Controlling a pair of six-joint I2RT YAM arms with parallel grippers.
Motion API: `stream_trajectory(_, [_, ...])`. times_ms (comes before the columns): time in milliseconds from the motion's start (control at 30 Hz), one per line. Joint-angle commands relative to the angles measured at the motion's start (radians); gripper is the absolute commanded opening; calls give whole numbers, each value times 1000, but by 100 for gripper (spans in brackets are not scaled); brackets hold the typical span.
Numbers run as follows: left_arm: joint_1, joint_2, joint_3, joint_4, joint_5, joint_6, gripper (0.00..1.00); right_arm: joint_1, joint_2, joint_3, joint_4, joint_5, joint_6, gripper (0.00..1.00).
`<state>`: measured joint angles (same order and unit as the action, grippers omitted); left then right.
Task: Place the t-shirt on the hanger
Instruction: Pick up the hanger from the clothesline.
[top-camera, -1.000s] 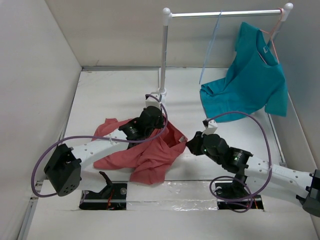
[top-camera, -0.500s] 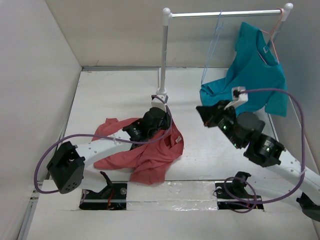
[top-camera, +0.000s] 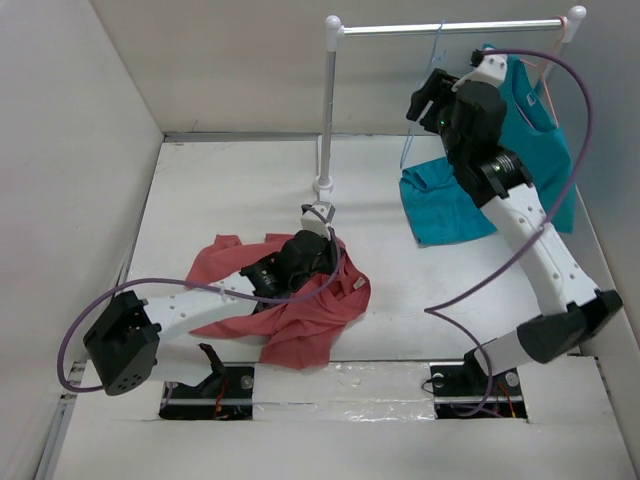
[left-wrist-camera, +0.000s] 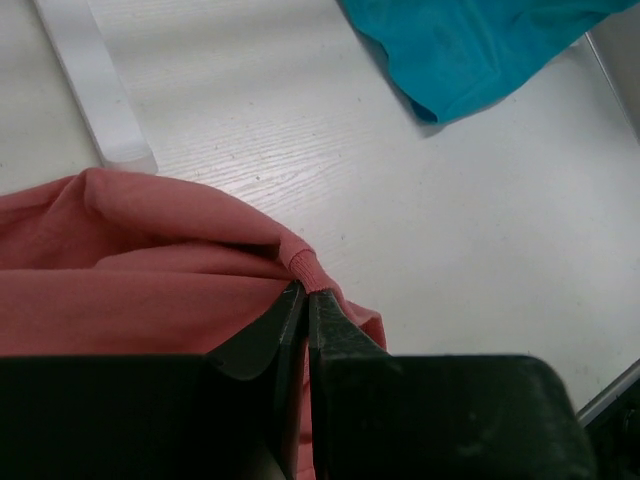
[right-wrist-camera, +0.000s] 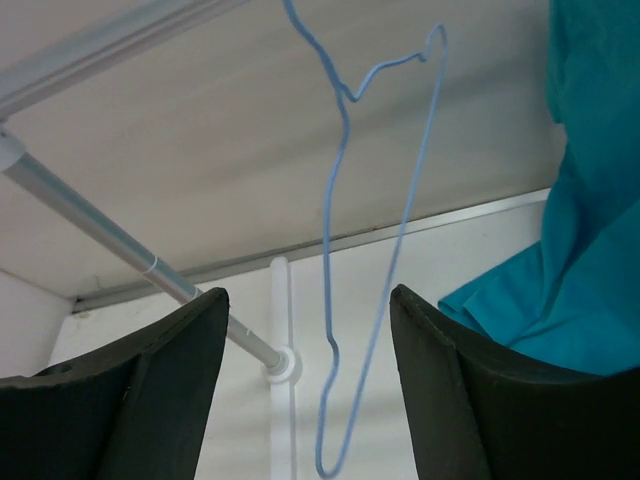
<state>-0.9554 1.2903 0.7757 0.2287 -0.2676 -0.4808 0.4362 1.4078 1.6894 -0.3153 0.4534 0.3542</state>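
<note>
My right gripper reaches outward to the light-blue hanger (right-wrist-camera: 372, 250) next, then closes on the hanger's near wire below its notch, since the gripper's fingers still stop short.
The salmon-red t-shirt (top-camera: 300, 310) lies crumpled on the table in the top view. My left gripper (top-camera: 316, 252) is shut on its ribbed collar edge (left-wrist-camera: 305, 268), low over the table. The light-blue wire hanger (right-wrist-camera: 372, 250) hangs from the metal rail (top-camera: 450, 27); in the top view it shows as a thin blue line (top-camera: 421, 95). My right gripper (top-camera: 428, 100) is raised high beside it, open, with the hanger between its fingers (right-wrist-camera: 455, 390) but not touched.
A teal-blue t-shirt (top-camera: 510, 160) hangs on a pink hanger at the rail's right end; its hem shows in the left wrist view (left-wrist-camera: 470, 50). The rail's white post (top-camera: 327, 110) stands behind the red shirt. White walls enclose the table.
My right arm has risen from near the red shirt, up and back to the rail, and now brackets the blue hanger. My left gripper stayed shut on the shirt, shifting slightly.
</note>
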Motion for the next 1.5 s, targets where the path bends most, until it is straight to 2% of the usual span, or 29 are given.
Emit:
stream_trajectory(0, [-3,-65,-33,73,22,-19,0,-30,83,150,-25,-77,-29,70])
stream_trajectory(100, [-13,-86,-72,93,34,-24,0,-56,195,286,-73,-52,-24,63])
stream_trajectory(267, [-13,-117,-119,103,53,-36,0,-117,374,513,-185,-26,-31,59])
stream_trajectory(367, [-13,-138,-133,112,53,-38,0,-129,417,552,-202,-21,-43,57])
stream_trajectory(633, [-22,-138,-113,90,56,-27,0,-140,470,535,-136,-110,-57,55])
stream_trajectory(733, [-22,-141,-127,101,56,-33,0,-140,474,529,-130,-114,-55,48])
stream_trajectory(767, [-22,-143,-128,104,56,-33,0,-140,473,517,-127,-110,-57,44])
stream_trajectory(800, [-22,-140,-125,100,56,-32,0,-149,471,510,-122,-105,-57,32])
stream_trajectory(900, [-22,-138,-119,95,54,-32,0,-149,459,483,-108,-104,-55,14])
stream_trajectory(1000, [-22,-132,-115,95,57,-28,0,-149,441,461,-94,-79,-66,0])
stream_trajectory(1100, [-22,-129,-93,78,53,-22,0,-149,404,448,-87,-84,-73,0])
stream_trajectory(1233, [-22,-123,-78,81,47,-13,0,-158,263,312,59,-160,-95,0])
stream_trajectory(1467, [-22,-112,-52,80,31,2,0,-186,154,204,45,-269,-60,0])
